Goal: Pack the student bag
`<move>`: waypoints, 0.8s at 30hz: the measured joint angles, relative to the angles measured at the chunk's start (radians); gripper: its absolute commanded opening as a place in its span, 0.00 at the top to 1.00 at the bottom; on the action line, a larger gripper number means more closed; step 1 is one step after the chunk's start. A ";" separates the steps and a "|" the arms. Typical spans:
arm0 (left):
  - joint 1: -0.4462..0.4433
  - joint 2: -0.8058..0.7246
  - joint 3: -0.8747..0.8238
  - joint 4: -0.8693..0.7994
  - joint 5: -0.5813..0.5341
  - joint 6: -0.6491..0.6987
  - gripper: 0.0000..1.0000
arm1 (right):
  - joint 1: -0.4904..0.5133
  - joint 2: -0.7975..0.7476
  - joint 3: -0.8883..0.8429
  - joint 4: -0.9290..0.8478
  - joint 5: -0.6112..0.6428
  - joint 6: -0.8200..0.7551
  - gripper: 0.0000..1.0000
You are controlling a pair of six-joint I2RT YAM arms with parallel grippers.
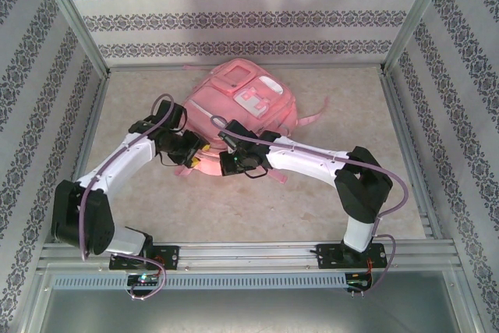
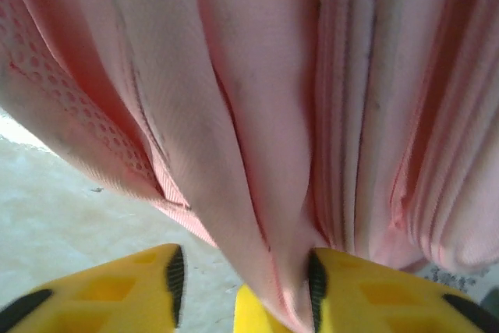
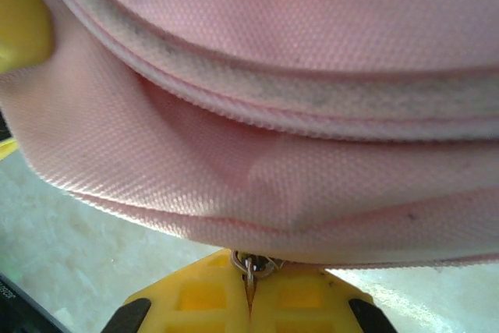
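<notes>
My right gripper draws its zip pull toward the short pink strap next, then releases it. The strap lies beyond my gripper along the seam the pull hangs from.
The pink student bag (image 1: pixel 243 101) lies flat at the back middle of the table, its pale buckle patch (image 1: pixel 253 99) facing up. Both grippers meet at its near edge. My left gripper (image 1: pixel 195 154) (image 2: pixel 243 286) stands open. A hanging fold of the bag's pink fabric (image 2: pixel 265 154) drops between its yellow fingers and rests against the right pad (image 2: pixel 314 286), with a gap to the left pad. My right gripper (image 1: pixel 227 163) (image 3: pixel 249 298) is shut on a small metal zip pull (image 3: pixel 249 264) under the bag's seam (image 3: pixel 257 193).
Patterned walls with metal posts close in the table on three sides. Pink straps (image 1: pixel 312 117) trail off the bag's right side. Bare pale tabletop (image 1: pixel 257 208) lies between the bag and the arm bases. The left gripper's yellow finger (image 3: pixel 22 25) shows beside the fabric.
</notes>
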 measured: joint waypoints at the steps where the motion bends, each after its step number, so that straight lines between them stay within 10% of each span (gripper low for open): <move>1: 0.000 0.007 0.000 0.010 -0.002 -0.005 0.70 | 0.000 0.000 0.000 0.000 -0.002 0.001 1.00; 6: 0.000 0.027 0.001 0.034 -0.014 -0.016 1.00 | 0.000 0.000 -0.001 0.001 -0.002 0.000 1.00; 24: 0.010 0.026 0.002 0.034 -0.018 -0.011 1.00 | -0.120 -0.071 -0.181 0.037 0.055 -0.020 1.00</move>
